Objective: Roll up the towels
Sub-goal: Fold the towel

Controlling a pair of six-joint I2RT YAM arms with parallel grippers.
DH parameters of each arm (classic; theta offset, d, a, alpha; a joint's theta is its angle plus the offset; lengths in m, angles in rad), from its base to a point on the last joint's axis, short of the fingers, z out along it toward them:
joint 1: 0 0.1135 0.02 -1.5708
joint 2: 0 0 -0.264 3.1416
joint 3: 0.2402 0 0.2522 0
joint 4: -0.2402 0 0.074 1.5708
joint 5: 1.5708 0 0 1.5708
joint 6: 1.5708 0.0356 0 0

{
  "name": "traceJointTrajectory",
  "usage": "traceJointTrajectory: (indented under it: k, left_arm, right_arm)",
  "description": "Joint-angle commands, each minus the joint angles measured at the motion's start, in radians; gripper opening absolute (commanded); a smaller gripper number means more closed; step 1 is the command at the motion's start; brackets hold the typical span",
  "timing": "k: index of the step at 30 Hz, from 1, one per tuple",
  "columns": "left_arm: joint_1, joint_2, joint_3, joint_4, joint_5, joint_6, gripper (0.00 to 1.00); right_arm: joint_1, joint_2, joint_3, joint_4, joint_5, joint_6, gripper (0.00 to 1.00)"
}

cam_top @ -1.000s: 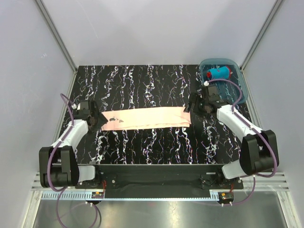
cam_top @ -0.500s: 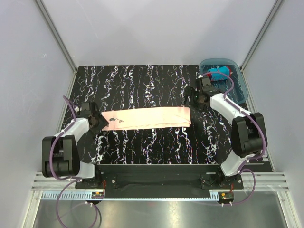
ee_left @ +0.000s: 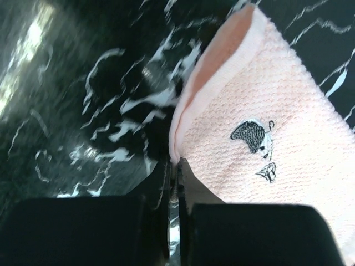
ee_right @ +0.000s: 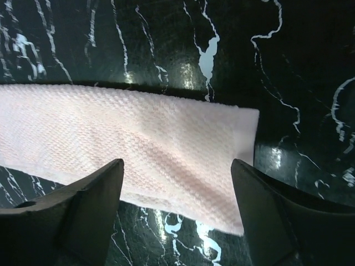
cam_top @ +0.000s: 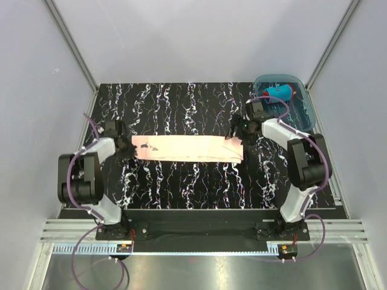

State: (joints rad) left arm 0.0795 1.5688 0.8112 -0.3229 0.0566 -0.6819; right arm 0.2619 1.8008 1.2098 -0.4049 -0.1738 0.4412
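Note:
I should next carry the towel's folded edge outward with my left gripper and release it on the bare table toward the back wall.
The pale pink towel (cam_top: 187, 148) lies folded into a long strip across the middle of the black marbled table. My left gripper (cam_top: 125, 147) is at the strip's left end. In the left wrist view it (ee_left: 176, 166) is shut on the towel's (ee_left: 266, 122) folded edge, close to a small embroidered mark. My right gripper (cam_top: 237, 134) hangs over the strip's right end. In the right wrist view it (ee_right: 177, 166) is open, with its fingers (ee_right: 100, 188) straddling the towel (ee_right: 138, 127). The blue towel with red edging (cam_top: 278, 92) lies rolled up in the tray.
A translucent blue plastic tray (cam_top: 305, 112) stands at the table's back right corner, just behind my right arm. Pale walls with metal posts enclose the table on three sides. The arm bases sit along the near edge.
My left gripper has closed on the pink towel's left end. Both arms have swung inward, and the right gripper has come over the right end, its jaws slightly narrower.

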Motion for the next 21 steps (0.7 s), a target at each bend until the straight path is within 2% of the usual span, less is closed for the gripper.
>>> traceJointTrajectory:
  k: [1, 3, 4, 8, 15, 16, 18, 19, 21]
  left_arm:
    - [0.008, 0.108, 0.222, -0.036, -0.012, 0.010, 0.00]
    - [0.008, 0.204, 0.323, -0.080, 0.006, 0.019, 0.00]
    - [0.008, 0.236, 0.424, -0.094, 0.009, 0.022, 0.00]
    - [0.006, 0.425, 0.662, -0.163, 0.049, 0.033, 0.00]
    - [-0.007, 0.716, 1.069, -0.269, 0.150, 0.111, 0.00]
    - [-0.009, 0.755, 1.189, -0.297, 0.158, 0.125, 0.00]
    - [-0.012, 0.865, 1.320, -0.389, 0.166, 0.166, 0.00]
    - [-0.012, 0.897, 1.432, -0.419, 0.161, 0.179, 0.00]
    - [-0.004, 0.954, 1.505, -0.470, 0.157, 0.209, 0.00]
  right_arm:
    - [0.007, 0.077, 0.013, 0.044, -0.090, -0.016, 0.83]
    - [0.010, 0.094, -0.024, 0.070, -0.116, -0.004, 0.78]
    - [0.013, 0.094, -0.044, 0.104, -0.125, 0.002, 0.77]
    - [0.077, 0.112, -0.151, 0.166, -0.142, 0.048, 0.75]
    - [0.410, 0.146, -0.197, 0.250, -0.150, 0.239, 0.75]
    - [0.471, 0.149, -0.191, 0.253, -0.151, 0.257, 0.75]
    - [0.519, 0.152, -0.162, 0.236, -0.136, 0.295, 0.75]
    - [0.543, 0.147, -0.155, 0.195, -0.118, 0.304, 0.76]
    - [0.547, 0.126, -0.138, 0.147, -0.055, 0.320, 0.77]
